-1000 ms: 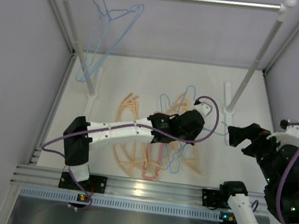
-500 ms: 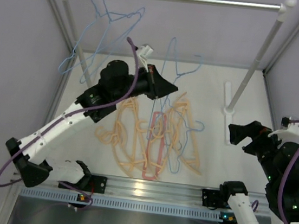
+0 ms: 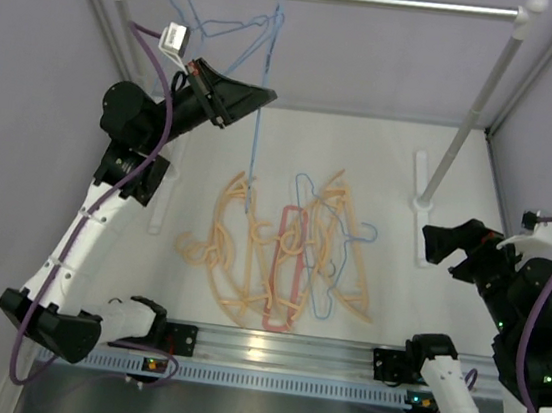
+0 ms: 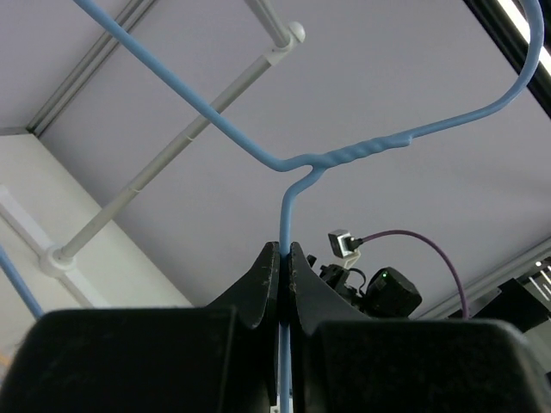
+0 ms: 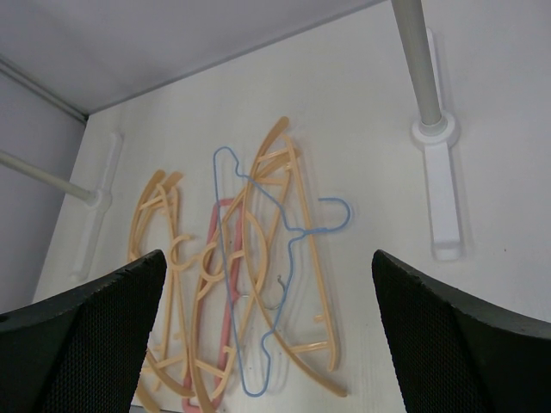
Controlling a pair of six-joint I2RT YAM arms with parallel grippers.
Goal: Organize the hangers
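The bar is free beside matching hangers, so my left gripper moves the light-blue hanger's hook outward over it next, left in the top view, and releases it there.
My left gripper [image 3: 266,94] is raised just under the rail and shut on a thin light-blue wire hanger [image 3: 253,153]. That hanger hangs edge-on, its top close to the rail. In the left wrist view the wire [image 4: 344,155] runs up between my closed fingertips [image 4: 282,251], with its hook curving off to the upper right. Two more light-blue hangers [image 3: 213,25] hang on the rail's left end. On the table lies a tangle of peach-orange hangers [image 3: 239,262], a pink-red one [image 3: 285,268] and a blue one [image 5: 293,232]. My right gripper [image 3: 444,249] stands open at the right, with nothing in it [image 5: 268,258].
The silver rail [image 3: 382,0] spans the back on two white posts, left [image 3: 137,69] and right [image 3: 474,110], each with a foot on the table. Grey walls close in both sides. An aluminium bar [image 3: 269,349] runs along the near edge.
My left arm has lifted the blue hanger out of the pile and swung it up and left to the rail. The right arm has not moved.
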